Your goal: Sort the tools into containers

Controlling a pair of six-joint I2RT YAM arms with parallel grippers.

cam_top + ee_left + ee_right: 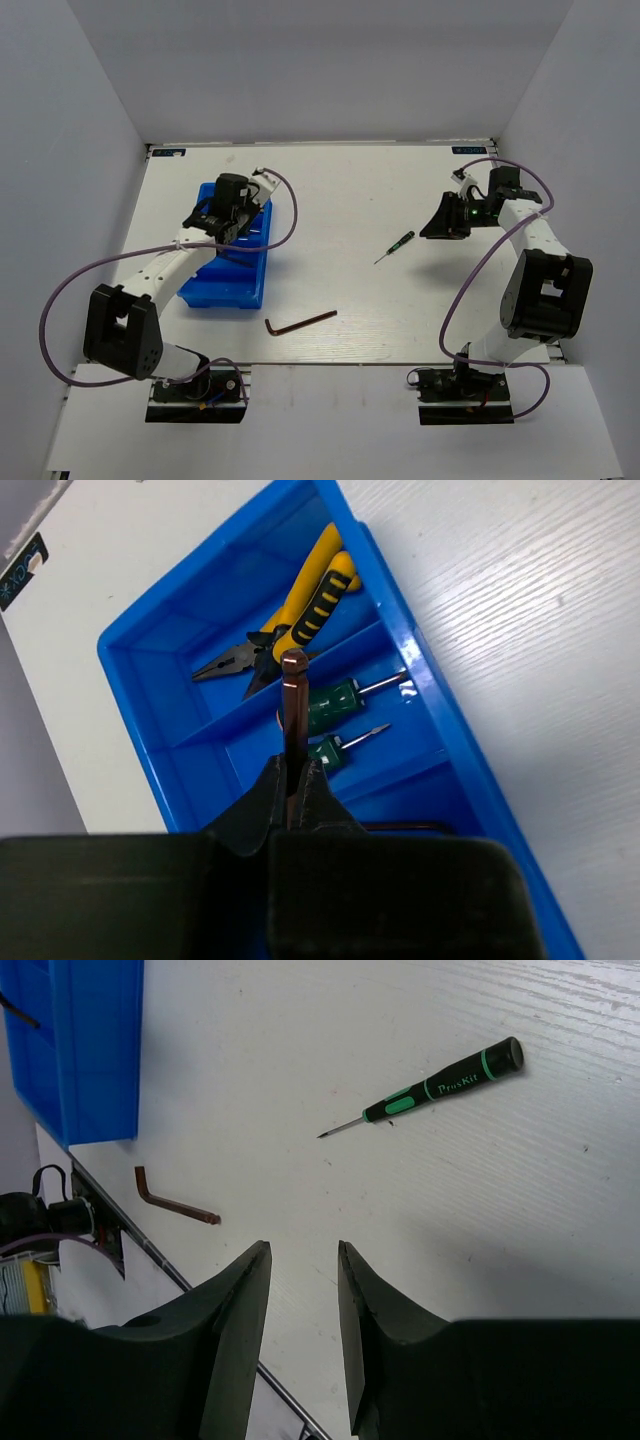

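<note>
My left gripper holds a hex key and will next go down toward the bin section with another hex key [238,261] [408,813] below it. It will let go of the held one to keep similar tools together.
My left gripper [293,765] is shut on a dark brown hex key [292,705] and holds it over the blue bin [440,715]. In the bin lie yellow-and-black pliers [305,610], two green-handled screwdrivers [335,702] in the compartment beside them, and another hex key [400,827] partly hidden by my fingers. In the top view the left gripper [232,215] hangs over the bin [225,290]. A slim green-and-black screwdriver [394,247] and a hex key [300,322] lie on the table; both show in the right wrist view, screwdriver [440,1088] and key [172,1198]. My right gripper [303,1252] is open and empty above the table.
The table [400,190] is white with grey walls on three sides. The right arm [470,212] hovers at the far right. The table's near edge with a metal rail [150,1250] and cables lies just past the loose hex key.
</note>
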